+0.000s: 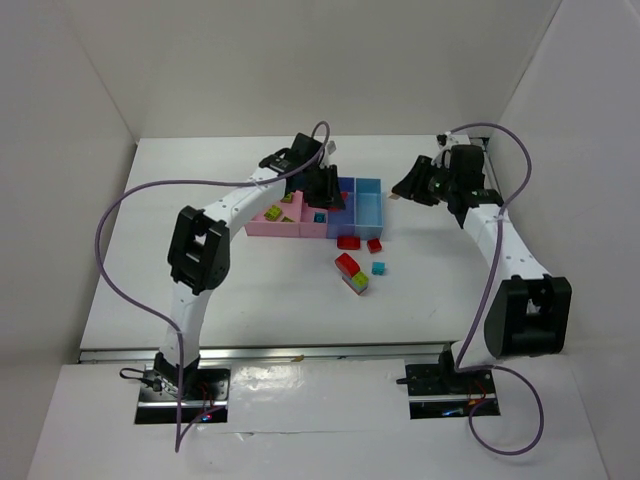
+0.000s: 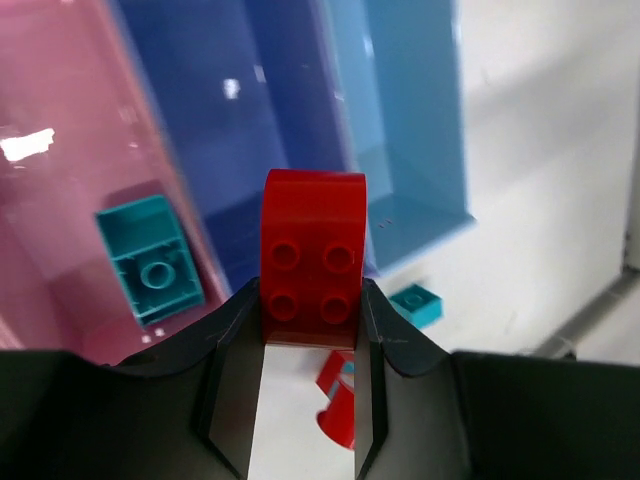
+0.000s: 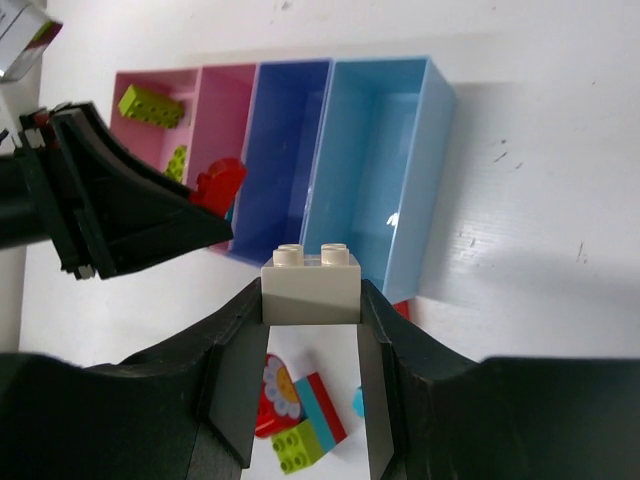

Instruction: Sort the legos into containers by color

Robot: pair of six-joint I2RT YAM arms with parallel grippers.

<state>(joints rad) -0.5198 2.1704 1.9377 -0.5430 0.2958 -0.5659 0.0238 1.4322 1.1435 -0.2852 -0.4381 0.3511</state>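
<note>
My right gripper moves over the open light blue bin [image 1: 369, 208] [image 3: 369, 165], to the left in the top view, next, since the bin is still empty.
My left gripper [image 1: 325, 190] [image 2: 312, 300] is shut on a red lego [image 2: 312, 255] and holds it above the near end of the periwinkle bin [image 2: 245, 120] in the row of containers [image 1: 300, 228]. A cyan lego [image 2: 150, 270] lies in the narrow pink bin [image 3: 225, 110]. Lime legos [image 3: 150, 105] lie in the wide pink bin [image 3: 128, 140]. My right gripper [image 1: 405, 188] [image 3: 312, 300] is shut on a pale grey lego [image 3: 312, 285], held above the table near the light blue bin [image 3: 380, 150].
Loose legos lie on the table in front of the bins: two red ones [image 1: 348, 242], a small cyan one [image 1: 379, 268], and a red, cyan and lime cluster [image 1: 352, 273] with a flower-printed red piece [image 3: 272, 395]. White walls enclose the table.
</note>
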